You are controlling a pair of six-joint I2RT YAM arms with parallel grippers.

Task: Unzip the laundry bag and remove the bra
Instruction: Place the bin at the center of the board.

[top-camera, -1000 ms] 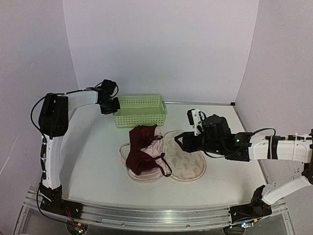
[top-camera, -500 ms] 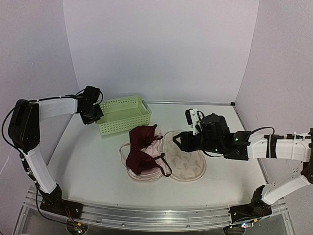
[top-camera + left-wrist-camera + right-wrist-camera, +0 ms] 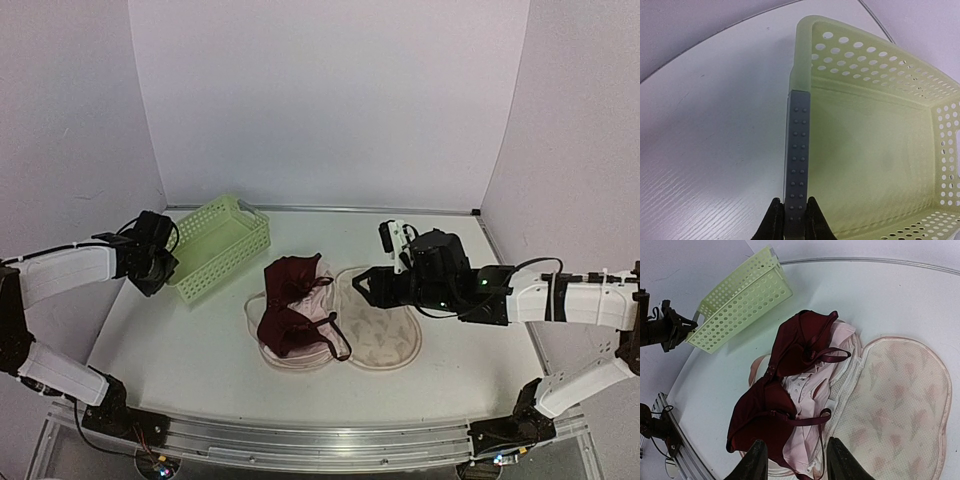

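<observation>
My left gripper lowers the light-green basket (image 3: 215,245) onto the bare tabletop beside the laundry bag next and lets go of the basket's side. That spot is clear.
The laundry bag (image 3: 382,335) lies unzipped and spread flat mid-table, its cream leaf-printed right lobe (image 3: 900,390) bare. Across its left lobe sprawls the dark red bra (image 3: 290,312), on top of a pale pink garment (image 3: 810,390); in the right wrist view the bra (image 3: 767,405) fills the middle. My right gripper (image 3: 362,285) hovers open just right of the bra, over the bag's centre, with nothing between its fingertips (image 3: 796,460). Far left, my left gripper (image 3: 150,268) is shut on the studded grey handle of the light-green basket (image 3: 215,245).
The perforated basket (image 3: 875,150) is empty and sits angled at the table's back left, also seen at the upper left of the right wrist view (image 3: 740,295). White walls close the table behind and at both sides. The metal rail (image 3: 300,440) runs along the near edge.
My left arm has swung left and nearer, dragging the basket from the back centre to the back left and turning it. The right gripper has barely shifted.
</observation>
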